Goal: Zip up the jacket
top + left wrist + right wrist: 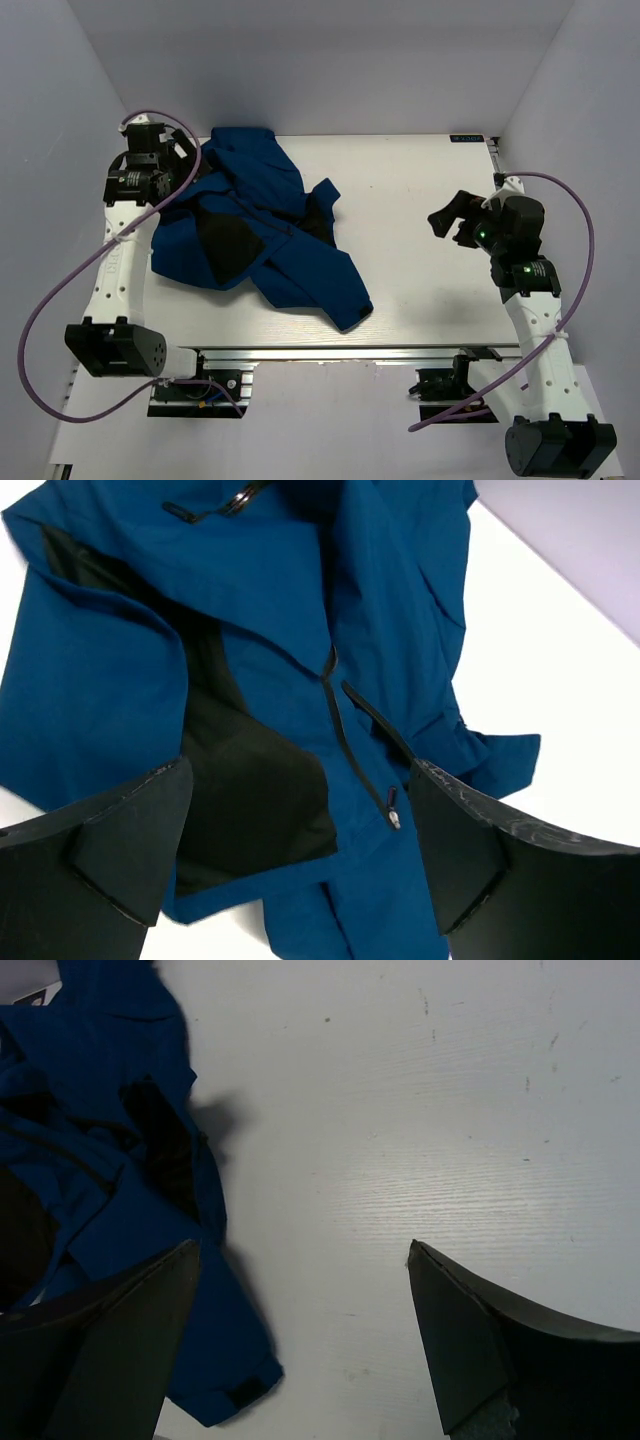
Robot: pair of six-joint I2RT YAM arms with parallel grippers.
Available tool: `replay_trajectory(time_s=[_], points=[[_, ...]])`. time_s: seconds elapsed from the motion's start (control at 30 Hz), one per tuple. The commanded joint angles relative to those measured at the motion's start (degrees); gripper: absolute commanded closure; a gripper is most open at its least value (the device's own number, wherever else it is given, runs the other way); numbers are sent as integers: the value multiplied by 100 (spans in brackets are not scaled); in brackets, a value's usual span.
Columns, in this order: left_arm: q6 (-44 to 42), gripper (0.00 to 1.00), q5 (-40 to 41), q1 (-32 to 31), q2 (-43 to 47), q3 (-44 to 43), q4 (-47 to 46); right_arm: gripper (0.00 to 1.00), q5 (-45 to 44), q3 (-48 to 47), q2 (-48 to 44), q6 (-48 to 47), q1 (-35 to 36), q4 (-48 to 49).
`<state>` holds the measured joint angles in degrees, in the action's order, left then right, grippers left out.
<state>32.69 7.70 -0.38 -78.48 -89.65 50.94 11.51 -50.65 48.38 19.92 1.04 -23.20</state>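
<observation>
The left gripper comes down onto the jacket's far blue fold (222,162) (324,525) next, since the fold lies below it and to its right in the top view.
The royal-blue jacket (255,225) lies crumpled on the left half of the white table (420,290), with black lining showing and one sleeve reaching toward the front. In the left wrist view the jacket (260,590) is open. Its dark zipper line (345,745) runs down to a small slider pull (392,815). My left gripper (192,165) hovers over the jacket's far left edge, open and empty (300,855). My right gripper (452,225) is open and empty over bare table at the right (305,1345). The jacket's sleeve cuff (228,1390) lies to its left.
Pale walls close in the table on the left, back and right. Purple cables (60,290) loop from both arms. The table's front edge has a metal rail (340,352).
</observation>
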Motion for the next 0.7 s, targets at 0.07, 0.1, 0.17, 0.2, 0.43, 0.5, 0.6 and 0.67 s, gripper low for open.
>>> replay_trajectory(time_s=[0.07,0.1,0.17,0.2,0.43,0.5,0.6,0.67], points=[[-420,2,-14,12,-685,-525,-672,11,1587,-50,276,-286,-7,894],[-465,2,-41,12,-1104,-736,-716,11,2000,-32,382,-261,-7,1062],[-587,2,-93,21,-1572,-1211,-787,11,2898,-59,793,-51,45,1606],[-588,2,-41,12,-2035,-1631,-822,11,2997,-111,935,-59,289,1686],[-851,2,-234,12,-4057,-3372,-822,11,142,-1841,2946,-904,2506,703],[-852,2,-252,12,-4385,-3577,-875,11,132,-2430,3737,-771,2559,580],[-896,2,-252,12,-4887,-3858,-901,11,282,-3262,4810,-762,2664,344],[-904,2,-173,21,-5080,-3727,-1181,11,11,-3687,5609,-675,2743,159]])
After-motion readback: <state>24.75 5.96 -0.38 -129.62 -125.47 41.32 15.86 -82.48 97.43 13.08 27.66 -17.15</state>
